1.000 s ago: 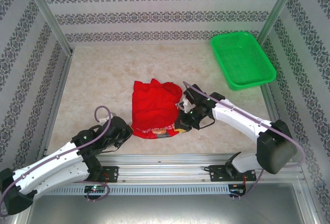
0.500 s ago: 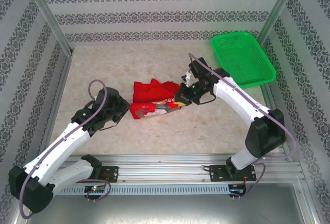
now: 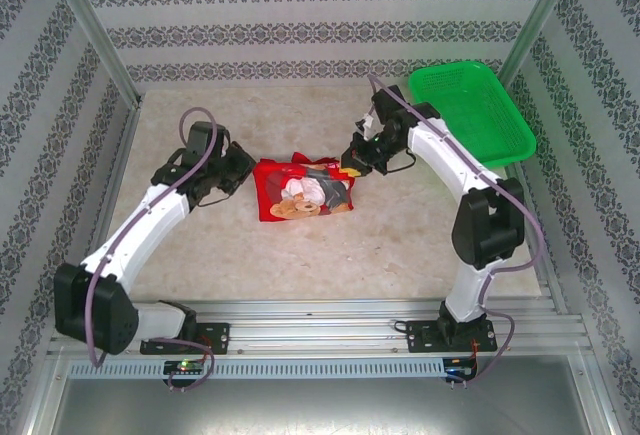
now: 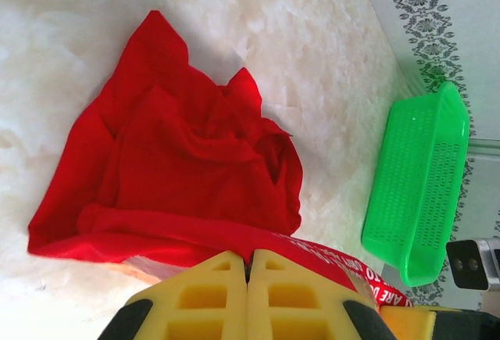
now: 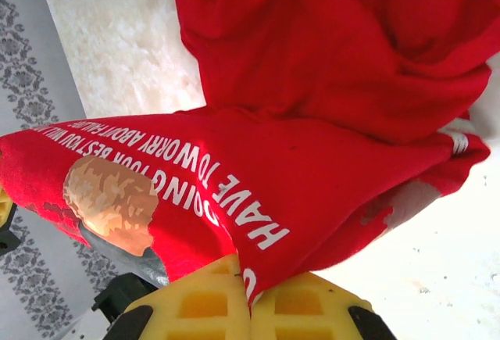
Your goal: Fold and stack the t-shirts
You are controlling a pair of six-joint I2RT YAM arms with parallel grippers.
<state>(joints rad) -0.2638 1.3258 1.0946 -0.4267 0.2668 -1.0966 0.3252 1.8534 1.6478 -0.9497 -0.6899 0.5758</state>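
Observation:
My right gripper lowers outward next over the crumpled red cloth (image 3: 302, 158), which lies below and outward. It releases the t-shirt's edge to lay the hanging print flat.
One red t-shirt (image 3: 303, 191) hangs stretched between my two grippers over the middle of the table, its teddy bear print and white lettering facing the near side. My left gripper (image 3: 247, 167) is shut on its left edge, and in the left wrist view the yellow fingers (image 4: 205, 297) pinch the red hem (image 4: 234, 238). My right gripper (image 3: 352, 161) is shut on the right edge; the cloth (image 5: 312, 168) runs down between the right fingers (image 5: 312, 309). The lower part of the t-shirt (image 4: 187, 152) lies crumpled on the table.
A green mesh basket (image 3: 470, 115) sits at the back right corner of the table, close to the right arm; it also stands at the right of the left wrist view as a green basket (image 4: 418, 191). Patterned walls and metal posts enclose the marble-look table (image 3: 173, 145).
Both arms have swung away from the near edge toward the back, lifting the t-shirt's near edge up and over. The bear print now faces up and the cloth is pulled taut.

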